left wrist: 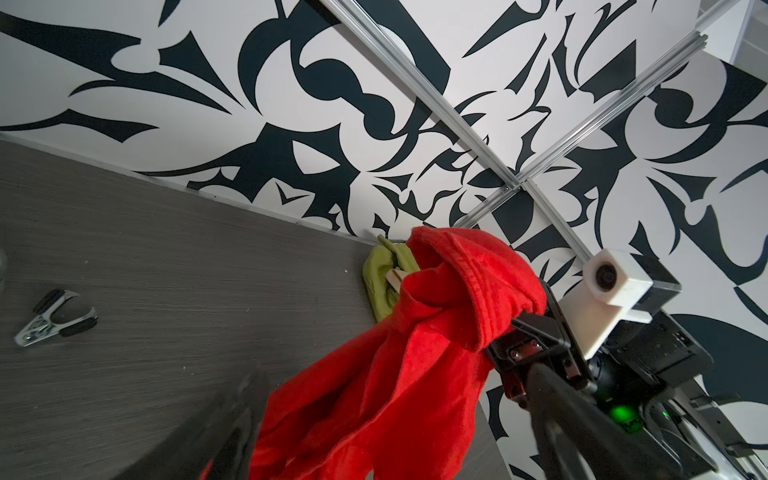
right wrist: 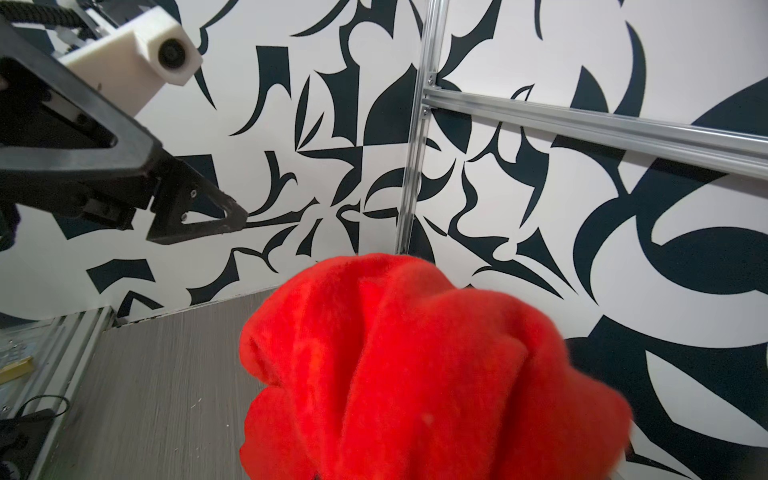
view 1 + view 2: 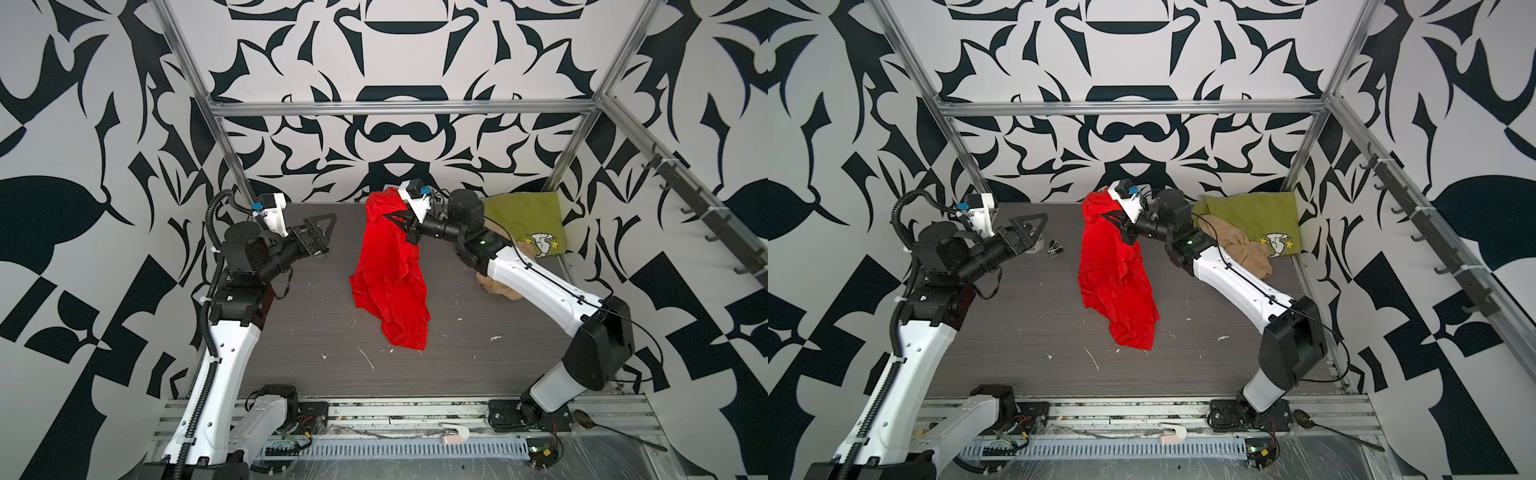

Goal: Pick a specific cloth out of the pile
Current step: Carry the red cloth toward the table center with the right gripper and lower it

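Note:
My right gripper comes down toward the red cloth's lower end point(image 3: 401, 318) next and releases the cloth's bunched top, since that end rests on the tabletop clear of the pile.
The bright red cloth point(image 3: 390, 270) point(image 3: 1117, 274) hangs in the air over the middle of the table, and its lower end rests on the tabletop. My right gripper point(image 3: 397, 218) point(image 3: 1113, 218) is shut on the bunched top of it; in the right wrist view the cloth point(image 2: 415, 374) covers the jaws. The pile lies at the back right: an olive-green cloth point(image 3: 523, 216) point(image 3: 1254, 216) with a cartoon print and a tan cloth point(image 3: 1241, 249). My left gripper point(image 3: 330, 232) point(image 3: 1038, 232) stands open and empty to the left, apart from the red cloth point(image 1: 415, 374).
A small metal clip point(image 3: 1056, 248) point(image 1: 54, 318) lies on the table point(image 3: 478, 332) near the left gripper. White scraps dot the tabletop. Aluminium frame posts stand at the back corners. A rail of hooks point(image 3: 702, 216) runs along the right wall. A spoon point(image 3: 615, 430) lies front right.

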